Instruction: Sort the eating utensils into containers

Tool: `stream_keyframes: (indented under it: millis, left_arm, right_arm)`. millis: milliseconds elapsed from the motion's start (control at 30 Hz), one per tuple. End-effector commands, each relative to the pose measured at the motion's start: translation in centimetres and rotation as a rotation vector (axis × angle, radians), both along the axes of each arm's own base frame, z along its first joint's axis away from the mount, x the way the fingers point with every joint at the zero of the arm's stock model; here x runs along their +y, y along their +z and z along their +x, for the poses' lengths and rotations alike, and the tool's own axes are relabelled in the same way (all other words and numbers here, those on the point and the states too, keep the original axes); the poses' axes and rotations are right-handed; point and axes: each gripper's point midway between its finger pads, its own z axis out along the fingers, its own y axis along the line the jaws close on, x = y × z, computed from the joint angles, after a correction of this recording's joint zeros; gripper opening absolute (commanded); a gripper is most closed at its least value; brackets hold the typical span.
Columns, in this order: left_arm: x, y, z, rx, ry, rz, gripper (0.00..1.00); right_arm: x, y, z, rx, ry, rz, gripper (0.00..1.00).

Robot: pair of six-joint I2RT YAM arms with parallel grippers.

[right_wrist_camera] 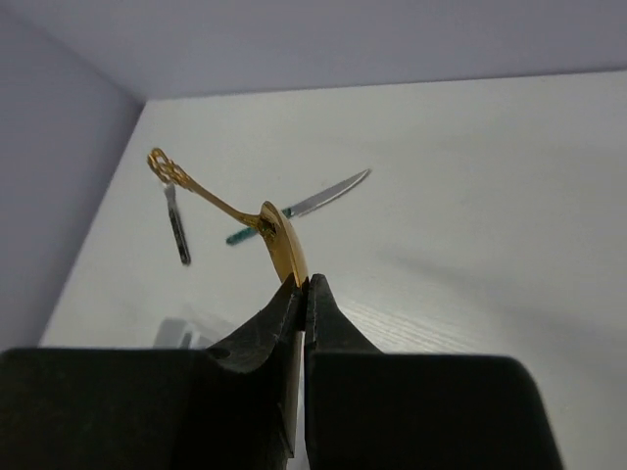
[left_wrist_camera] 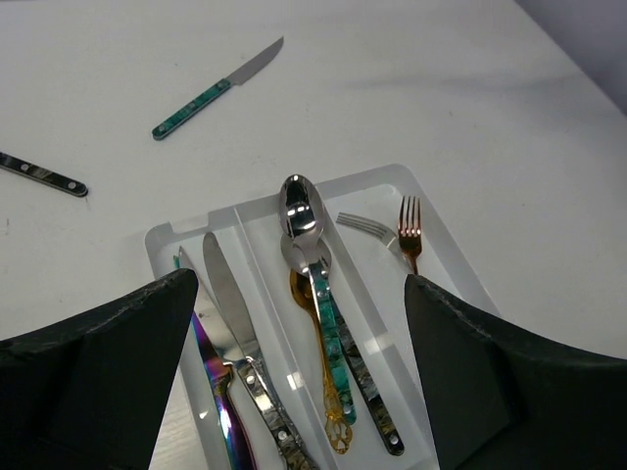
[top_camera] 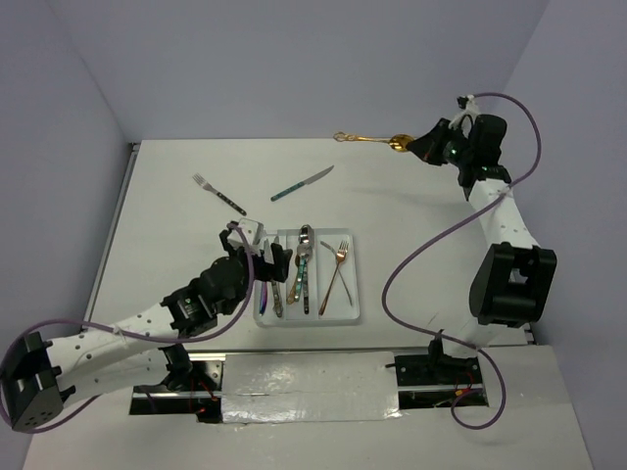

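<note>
The robot should next move its right gripper back and down to the far end of the container's middle section, where spoons already lie, and turn the handle of the gold spoon toward its base.
At the far right my right gripper (top_camera: 416,147) is shut on the bowl of a gold spoon (top_camera: 367,140), which is off the table with its ornate handle pointing left. The wrist view shows the gold spoon (right_wrist_camera: 279,240) pinched between the closed tips of the right gripper (right_wrist_camera: 305,286). My left gripper (top_camera: 260,253) hangs open over the far left of the white tray (top_camera: 355,304) with nothing between its fingers. The tray (left_wrist_camera: 387,174) holds knives (left_wrist_camera: 227,304) on the left, spoons (left_wrist_camera: 304,220) in the middle and forks (left_wrist_camera: 408,227) on the right.
A teal-handled knife (top_camera: 302,183) and a dark-handled fork (top_camera: 217,193) lie loose on the table beyond the tray. The table's far edge meets the back wall just behind the right gripper. A purple cable (top_camera: 421,259) loops beside the right arm.
</note>
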Motion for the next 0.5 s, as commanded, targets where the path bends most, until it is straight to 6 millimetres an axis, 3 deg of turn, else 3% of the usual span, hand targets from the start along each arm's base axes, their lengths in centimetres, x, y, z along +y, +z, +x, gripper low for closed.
stream_keyframes:
  millis: [0,167,267,300,367,467]
  left_arm:
    - [0.5,3.3,-0.2,-0.071,0.018,-0.112,0.99]
    - [0.9,3.7,-0.5,-0.083,0.018,-0.124,0.99]
    - [1.0,4.0,-0.5,-0.107,0.011,-0.128,0.99]
    - [1.2,3.9,-0.4,-0.108,0.020,-0.128,0.99]
    - [1.4,3.8,-0.4,-0.102,0.031,-0.121,0.99]
    - [2.0,4.5,-0.6,-0.114,0.048,-0.155,0.99]
  right_arm:
    - [6.1,1.8,-2.2,-0.102,0.312,-0.129,0.00]
    - [12.5,0.0,-4.6,-0.113,0.569,-0.270,0.00]
    - [14.6,-0.7,-7.1,-0.099,0.736,-0.251,0.00]
    - [15.2,-2.2,-8.3,-0.072,0.809,-0.263,0.00]
    - [16.3,-2.3,-9.2,-0.079,0.891,-0.273,0.00]
    - [17.2,-5.5,-10.4,0.008,0.973,-0.326,0.00]
